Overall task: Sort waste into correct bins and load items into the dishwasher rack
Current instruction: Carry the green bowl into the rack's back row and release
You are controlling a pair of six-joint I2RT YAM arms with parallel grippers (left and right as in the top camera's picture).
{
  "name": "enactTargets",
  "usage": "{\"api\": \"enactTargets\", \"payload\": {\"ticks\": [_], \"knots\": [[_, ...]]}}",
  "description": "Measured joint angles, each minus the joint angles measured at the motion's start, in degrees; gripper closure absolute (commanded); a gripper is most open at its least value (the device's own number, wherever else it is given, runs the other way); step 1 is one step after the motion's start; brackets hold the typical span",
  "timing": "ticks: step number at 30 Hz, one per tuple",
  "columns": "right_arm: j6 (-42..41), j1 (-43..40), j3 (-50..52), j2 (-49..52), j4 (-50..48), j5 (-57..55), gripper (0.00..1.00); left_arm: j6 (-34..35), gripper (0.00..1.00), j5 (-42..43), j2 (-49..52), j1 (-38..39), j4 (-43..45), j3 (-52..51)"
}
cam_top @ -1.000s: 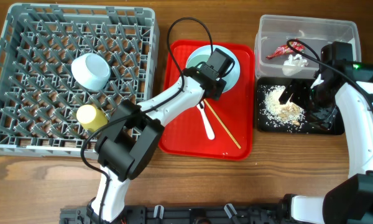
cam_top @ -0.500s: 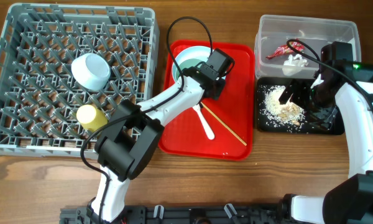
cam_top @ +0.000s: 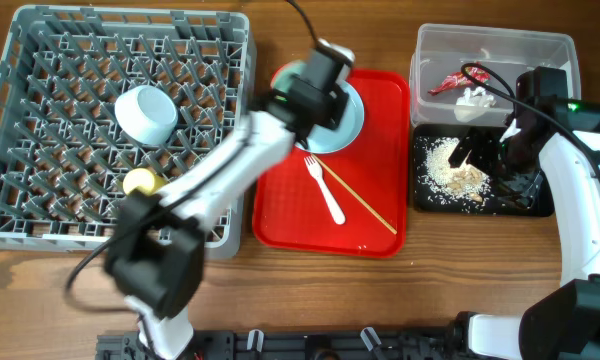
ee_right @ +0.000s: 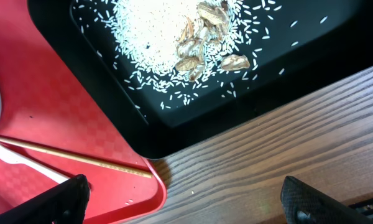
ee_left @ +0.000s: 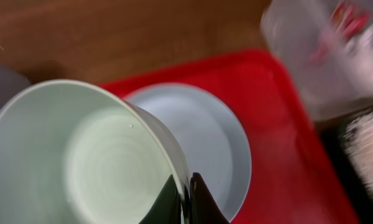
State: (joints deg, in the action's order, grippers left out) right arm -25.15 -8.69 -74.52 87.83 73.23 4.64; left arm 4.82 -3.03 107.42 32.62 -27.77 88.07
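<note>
The rack's empty wires are past the pale blue bowl, to the left of my left gripper in the overhead view. My left gripper will swing there, turn and release.
My left gripper (cam_top: 315, 85) (ee_left: 188, 199) is shut on the rim of the pale green bowl (cam_top: 288, 75) (ee_left: 87, 162) and holds it tilted above the left part of the red tray, blurred by motion. The pale blue round plate (cam_top: 342, 120) (ee_left: 211, 137) lies on the tray below it. The white fork (cam_top: 326, 190) and the chopstick (cam_top: 358, 202) (ee_right: 74, 158) lie on the tray. My right gripper (cam_top: 485, 150) (ee_right: 186, 199) is open and empty over the black tray (cam_top: 530, 205) (ee_right: 286, 56), which holds rice scraps (cam_top: 450, 170) (ee_right: 168, 31).
The grey dishwasher rack (cam_top: 235, 50) at the left holds a pale blue bowl (cam_top: 145, 113) and a yellow cup (cam_top: 140, 182). The clear tub (cam_top: 500, 45) at the back right holds the red wrapper (cam_top: 448, 83) and white tissue (cam_top: 472, 98). The red tray (cam_top: 380, 235) sits mid-table.
My left gripper has lifted the green bowl off the plate and swung it left and back toward the rack. The plate now lies uncovered. The right arm has not moved.
</note>
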Motion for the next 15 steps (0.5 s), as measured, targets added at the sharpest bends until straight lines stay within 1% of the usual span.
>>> {"api": "enactTargets", "payload": {"ticks": [2, 4, 6, 11, 15], "knots": [[0.0, 0.0, 0.0, 0.0, 0.0, 0.0, 0.0, 0.0, 0.96, 4.1, -3.4, -3.5, 0.4, 0.0], [0.2, 0.0, 0.0, 0.0, 0.0, 0.0, 0.0, 0.0, 0.96, 9.8, -6.3, -8.2, 1.0, 0.0], [0.2, 0.0, 0.0, 0.0, 0.0, 0.0, 0.0, 0.2, 0.96, 14.4, -7.4, -12.0, 1.5, 0.0], [0.4, 0.0, 0.0, 0.0, 0.0, 0.0, 0.0, 3.2, 0.96, 29.6, -7.2, -24.1, 2.5, 0.0], [0.4, 0.0, 0.0, 0.0, 0.0, 0.0, 0.0, 6.1, 0.96, 39.9, -5.9, -30.9, 4.9, 0.0]]}}
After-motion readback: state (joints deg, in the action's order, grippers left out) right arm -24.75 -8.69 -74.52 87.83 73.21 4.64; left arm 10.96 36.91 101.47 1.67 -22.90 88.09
